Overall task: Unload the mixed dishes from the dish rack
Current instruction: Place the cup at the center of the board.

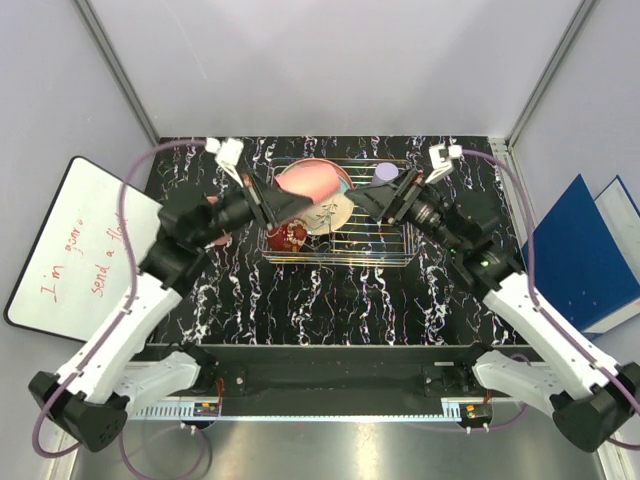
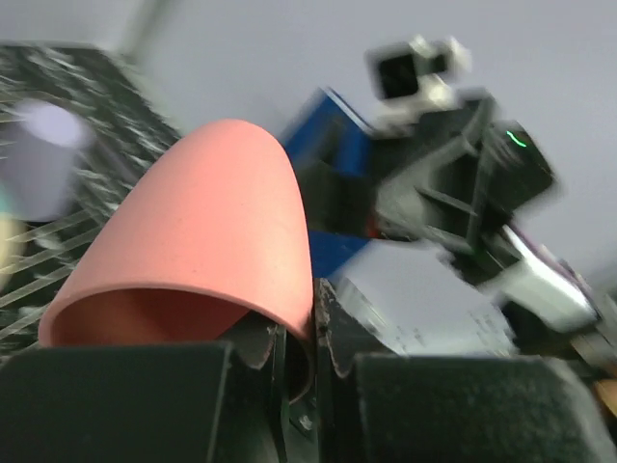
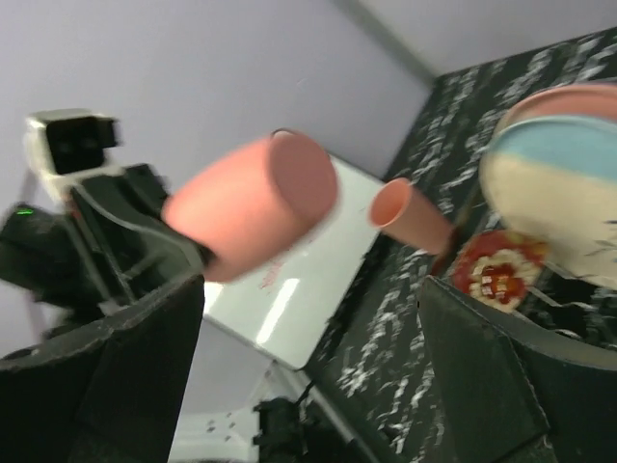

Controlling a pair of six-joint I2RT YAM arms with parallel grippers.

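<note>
The second pink cup is standing open below. I should next swing my left gripper to the left in the top view over the cup's opening, turn it downward, lower it and let go.
My left gripper (image 1: 272, 207) is shut on the rim of a pink cup (image 2: 202, 222), one finger inside and one outside. It holds the cup (image 1: 295, 206) on its side above the left end of the dish rack (image 1: 390, 250). The right wrist view shows that cup (image 3: 255, 207) in the air. The rack holds a pink plate (image 1: 308, 178), a cream and blue plate (image 1: 338, 212), a red bowl (image 1: 287, 237) and a lavender cup (image 1: 386, 172). My right gripper (image 1: 378, 200) hangs open and empty over the rack's right half. A second pink cup (image 3: 410, 217) lies left of the rack.
A whiteboard (image 1: 80, 245) with red writing leans left of the black marbled table (image 1: 330, 300). Blue binders (image 1: 585, 250) stand to the right. Grey walls close in the back and sides.
</note>
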